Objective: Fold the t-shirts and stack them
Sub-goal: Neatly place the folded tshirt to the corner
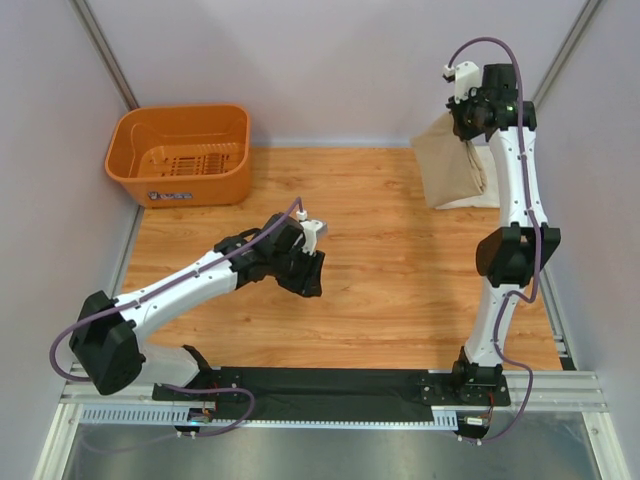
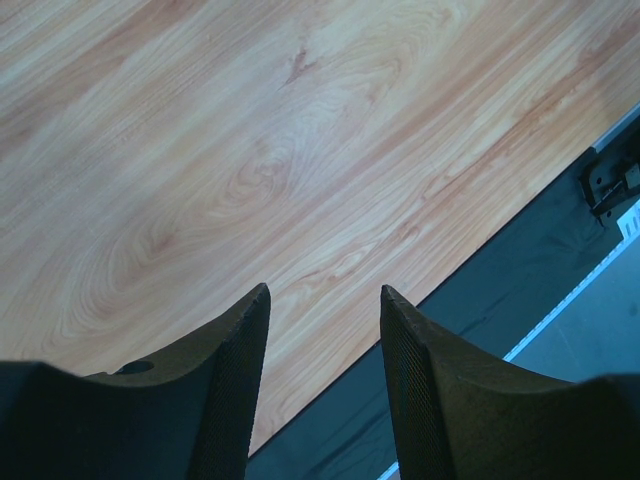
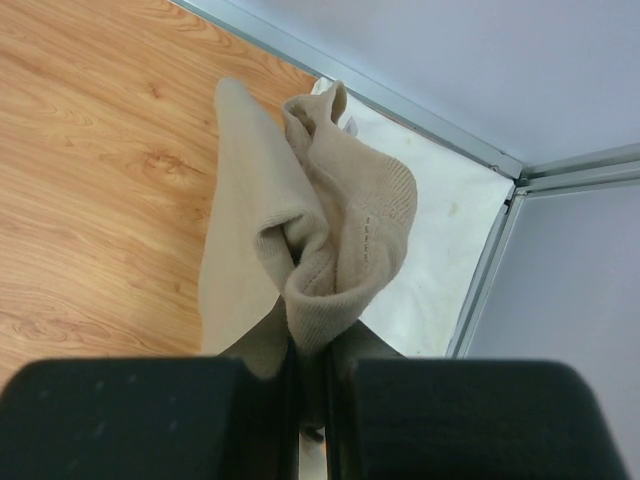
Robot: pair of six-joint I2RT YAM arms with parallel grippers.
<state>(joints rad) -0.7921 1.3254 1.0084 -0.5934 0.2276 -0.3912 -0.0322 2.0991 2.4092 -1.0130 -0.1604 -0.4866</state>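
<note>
Next, my right gripper lowers sideways onto the cream-white t-shirt and releases the tan-khaki t-shirt's fold. The cream-white t-shirt lies below the gripper, to its right in the top view.
The tan-khaki t-shirt (image 1: 448,165) hangs bunched from my right gripper (image 1: 470,122), raised at the table's far right corner. In the right wrist view the jaws are shut on a fold of the tan-khaki t-shirt (image 3: 330,250), right gripper (image 3: 315,345). Under it the cream-white t-shirt (image 3: 440,230) lies flat in the corner; in the top view only an edge of the cream-white t-shirt (image 1: 472,203) shows. My left gripper (image 1: 312,268) hovers over the table's middle, open and holding nothing; the left wrist view shows the left gripper (image 2: 325,292) over bare wood.
An orange plastic basket (image 1: 181,153) stands at the far left corner. Grey walls close in the table on the left, back and right. A black strip (image 1: 330,385) with the arm bases runs along the near edge.
</note>
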